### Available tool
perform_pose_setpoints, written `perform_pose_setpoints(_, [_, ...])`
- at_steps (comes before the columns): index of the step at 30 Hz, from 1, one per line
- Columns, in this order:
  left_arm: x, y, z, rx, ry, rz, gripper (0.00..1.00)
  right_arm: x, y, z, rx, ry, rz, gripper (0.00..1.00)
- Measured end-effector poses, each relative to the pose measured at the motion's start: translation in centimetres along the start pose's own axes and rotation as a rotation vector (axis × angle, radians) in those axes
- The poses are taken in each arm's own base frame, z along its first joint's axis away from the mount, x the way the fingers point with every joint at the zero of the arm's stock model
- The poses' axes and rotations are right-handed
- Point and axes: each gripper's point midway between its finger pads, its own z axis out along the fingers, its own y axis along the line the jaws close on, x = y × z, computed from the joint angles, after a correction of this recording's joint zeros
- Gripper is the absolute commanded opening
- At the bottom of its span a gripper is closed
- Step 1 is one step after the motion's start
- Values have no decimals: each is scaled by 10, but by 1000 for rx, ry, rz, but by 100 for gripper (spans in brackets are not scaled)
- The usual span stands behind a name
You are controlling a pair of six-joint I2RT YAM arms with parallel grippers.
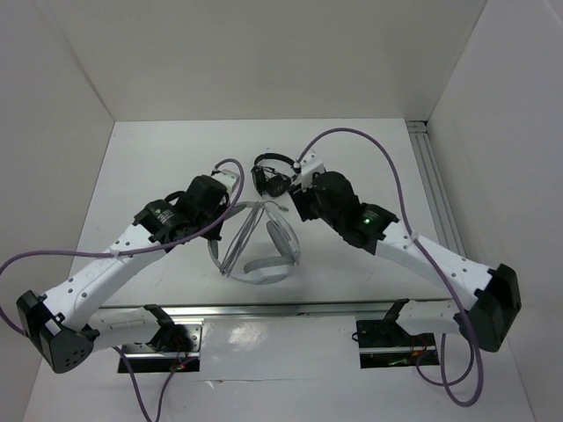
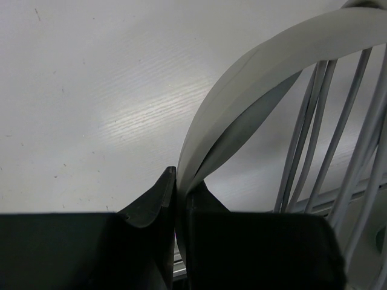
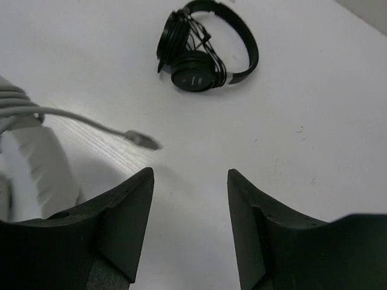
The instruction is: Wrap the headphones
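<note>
My left gripper will go outward, then down to release the headphones on the bare tabletop (image 1: 199, 162) next to the black pair, as the cable already loops the headband.
The light grey-white headphones (image 1: 264, 266) are held up above the table's centre between my two arms, with the thin grey cable (image 1: 239, 236) looped several times across the headband. My left gripper (image 1: 222, 214) is shut on the wide headband (image 2: 254, 66), which arches up from the jaws (image 2: 181, 181); cable strands (image 2: 338, 133) run beside it. My right gripper (image 1: 296, 204) is open and empty (image 3: 190, 175) above the table. The cable's plug end (image 3: 142, 140) hangs free just ahead of its left finger, and a padded part of the headphones (image 3: 42, 163) shows at the left.
Smaller black headphones (image 1: 271, 173) lie behind the grey ones, also in the right wrist view (image 3: 199, 54). White walls enclose the table on three sides. A metal rail (image 1: 435, 189) runs along the right edge.
</note>
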Motion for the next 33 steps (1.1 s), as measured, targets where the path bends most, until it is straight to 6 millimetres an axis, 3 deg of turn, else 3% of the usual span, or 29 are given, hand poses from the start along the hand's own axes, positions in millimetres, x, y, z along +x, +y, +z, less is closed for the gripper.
perform_pose_setpoints(6, [-11, -1, -2, 12, -82, -45, 0, -57, -27, -54, 68, -173, 158, 60])
perform_pose_setpoints(9, [-5, -2, 3, 17, -91, -69, 0, -66, -37, -69, 104, -211, 225, 53])
perform_pose_setpoints(10, [-2, -2, 6, 16, -84, -73, 0, -66, -39, -73, 111, -214, 240, 19])
perform_pose_setpoints(11, [1, -3, 8, 15, -73, -78, 0, -64, -41, -75, 121, -208, 246, 3])
perform_pose_setpoints(12, [3, -3, 10, 13, -63, -86, 0, -60, -42, -76, 128, -196, 263, 0])
perform_pose_setpoints(14, [6, -3, 13, 10, -51, -101, 0, -54, -42, -76, 137, -171, 287, 0])
perform_pose_setpoints(16, [6, -2, 17, -1, -43, -134, 0, -46, -41, -76, 141, -143, 310, 18])
perform_pose_setpoints(17, [6, -1, 20, -8, -37, -150, 0, -42, -41, -76, 141, -129, 319, 34])
perform_pose_setpoints(20, [6, 13, 32, -55, -3, -220, 0, -33, -39, -76, 139, -94, 336, 52])
perform_pose_setpoints(28, [-20, 92, 72, -230, 57, -457, 0, -24, -32, -77, 109, -50, 339, 57])
perform_pose_setpoints(33, [-27, 130, 92, -286, 79, -556, 0, -19, -28, -73, 100, -38, 334, 57])
